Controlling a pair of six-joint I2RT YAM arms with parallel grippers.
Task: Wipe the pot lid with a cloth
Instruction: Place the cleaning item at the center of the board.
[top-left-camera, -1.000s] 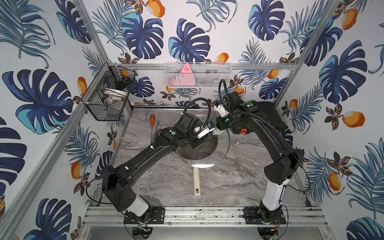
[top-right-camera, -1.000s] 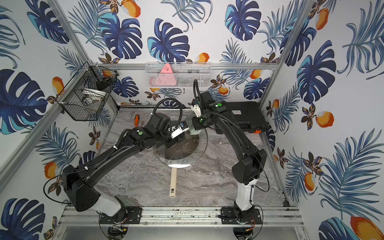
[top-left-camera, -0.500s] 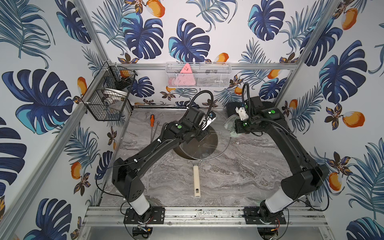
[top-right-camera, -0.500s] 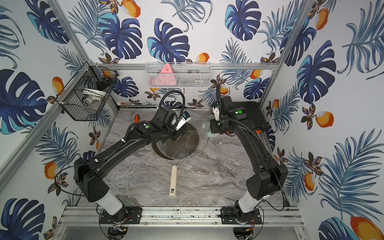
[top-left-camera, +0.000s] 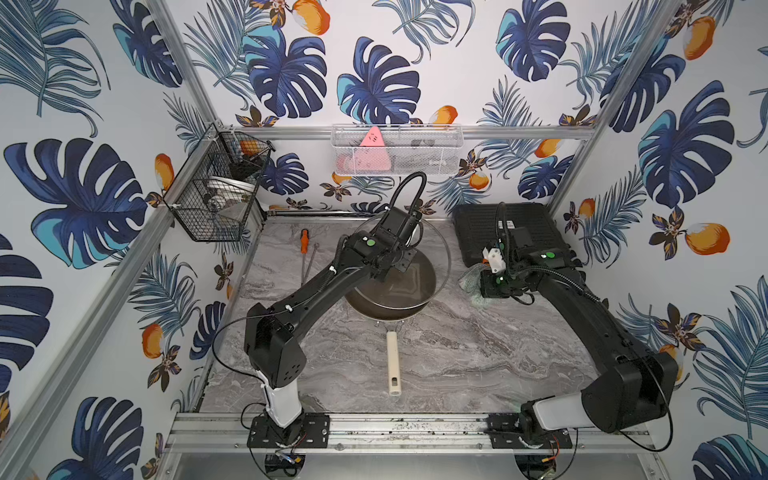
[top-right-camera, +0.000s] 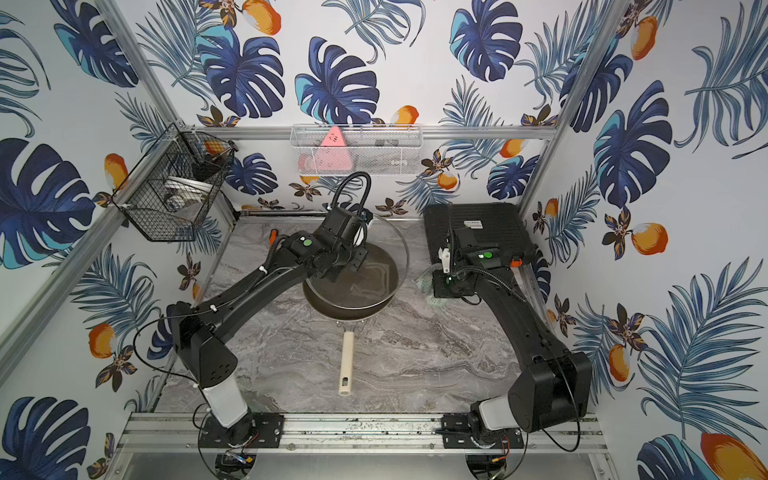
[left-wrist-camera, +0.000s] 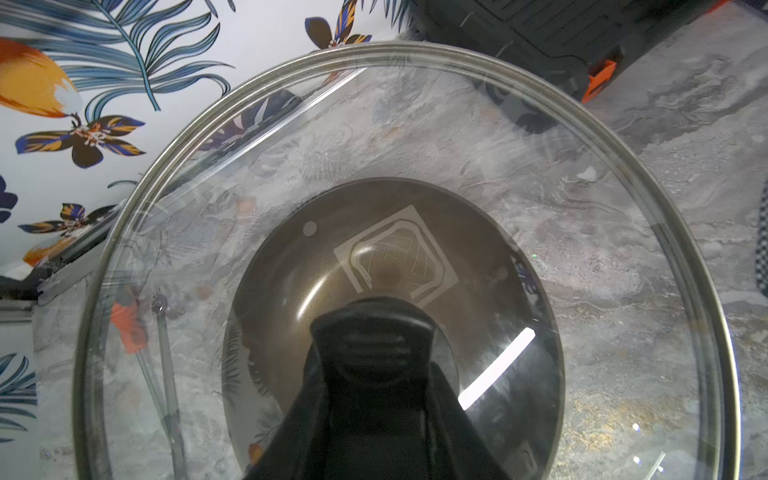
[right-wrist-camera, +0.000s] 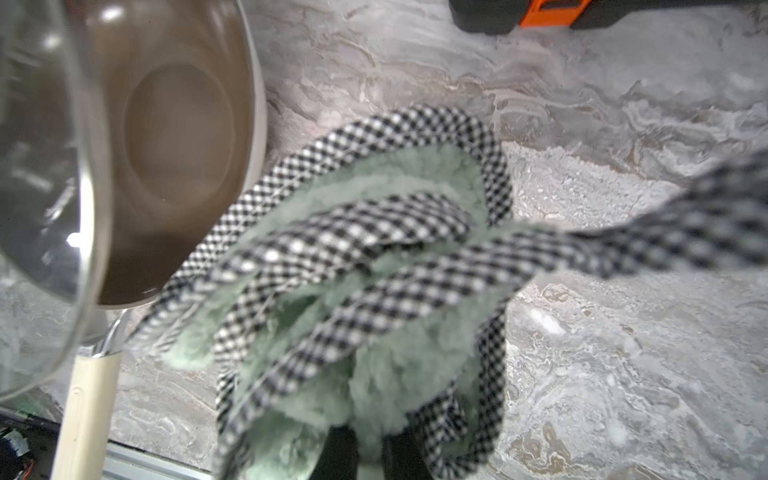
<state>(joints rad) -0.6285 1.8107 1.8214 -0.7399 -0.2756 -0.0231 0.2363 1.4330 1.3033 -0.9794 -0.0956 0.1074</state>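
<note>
The clear patch of bare tabletop beside the pan is below my right gripper, so next I will lower the cloth toward it and release it there.
The pot lid (top-left-camera: 434, 243) (top-right-camera: 390, 237) (left-wrist-camera: 540, 199), clear glass with a metal rim, hangs tilted above the dark pan (top-left-camera: 390, 293) (top-right-camera: 353, 293). My left gripper (top-left-camera: 401, 262) (top-right-camera: 353, 259) (left-wrist-camera: 370, 374) is shut on the lid's black handle (left-wrist-camera: 372, 332). To the right of the pan, my right gripper (top-left-camera: 484, 282) (top-right-camera: 436, 286) (right-wrist-camera: 374, 453) is shut on the cloth (top-left-camera: 469, 280) (top-right-camera: 424, 280) (right-wrist-camera: 374, 266). The cloth is mint green with a black-and-white check edge, bunched up and hanging just above the table. It is apart from the lid.
The pan's cream handle (top-left-camera: 392, 365) points toward the table's front. A black case (top-left-camera: 507, 232) lies at the back right, behind the right gripper. An orange-handled screwdriver (top-left-camera: 305, 241) lies at the back left. A wire basket (top-left-camera: 216, 199) hangs on the left wall.
My right gripper has drawn the cloth off the lid and out to the right. My left gripper has carried the lid toward the back, over the pan.
</note>
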